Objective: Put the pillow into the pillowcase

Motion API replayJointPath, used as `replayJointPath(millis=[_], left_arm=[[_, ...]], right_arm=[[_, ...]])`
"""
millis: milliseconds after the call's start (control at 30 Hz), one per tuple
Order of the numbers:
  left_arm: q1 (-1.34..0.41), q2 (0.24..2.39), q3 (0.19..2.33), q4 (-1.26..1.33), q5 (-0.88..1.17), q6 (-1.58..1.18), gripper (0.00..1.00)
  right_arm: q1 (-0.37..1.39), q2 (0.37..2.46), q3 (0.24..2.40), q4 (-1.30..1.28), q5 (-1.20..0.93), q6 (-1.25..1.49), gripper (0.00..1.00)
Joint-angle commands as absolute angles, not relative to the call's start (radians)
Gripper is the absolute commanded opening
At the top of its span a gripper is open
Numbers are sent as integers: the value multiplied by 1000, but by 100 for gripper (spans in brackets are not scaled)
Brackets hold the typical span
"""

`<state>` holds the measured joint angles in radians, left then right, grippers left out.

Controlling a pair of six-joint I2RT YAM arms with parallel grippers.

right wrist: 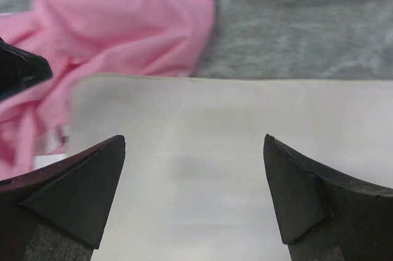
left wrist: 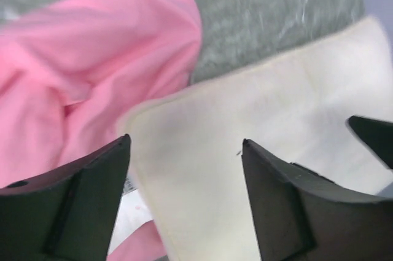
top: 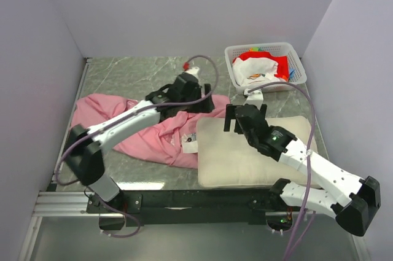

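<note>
The pillow [top: 245,156] shows between the fingers of my left gripper, so next I should move this gripper down and to the left in the top view, onto the pillowcase's pink fold beside the label.
The cream pillow [top: 245,156] lies flat on the table at front right. Left of it, the crumpled pink pillowcase [top: 123,120] touches the pillow's left edge, a white label [top: 189,141] showing on it. My left gripper [top: 206,102] hovers over the pillowcase's right end by the pillow's far left corner. In the left wrist view this gripper [left wrist: 185,143] is open, with the pillow [left wrist: 258,126] and pillowcase [left wrist: 92,58] below. My right gripper [top: 244,116] hangs over the pillow's far edge. In the right wrist view it [right wrist: 194,139] is open and empty above the pillow [right wrist: 215,126], the pillowcase [right wrist: 123,27] beyond.
A white plastic basket [top: 293,53] with red and white cloth items stands at the back right. Walls close in the grey marbled table [top: 135,70] on the left, back and right. A black rail [top: 184,199] runs along the near edge.
</note>
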<state>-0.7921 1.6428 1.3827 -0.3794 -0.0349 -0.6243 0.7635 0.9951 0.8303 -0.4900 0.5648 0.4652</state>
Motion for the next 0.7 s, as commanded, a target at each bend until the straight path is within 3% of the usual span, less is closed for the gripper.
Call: replayJointPath(millis=[0, 267, 567, 667], left_arm=[[-726, 1402, 1252, -437, -288, -698, 74], [-612, 1333, 924, -428, -379, -787, 71], [-568, 1456, 854, -365, -399, -824, 65], [-560, 1480, 847, -342, -384, -822, 56]], right_arm=[[772, 966, 871, -342, 339, 376, 100], [882, 1135, 922, -224, 236, 365, 100], [910, 1342, 1017, -212, 243, 364, 100], [933, 1422, 1064, -201, 215, 368, 97]])
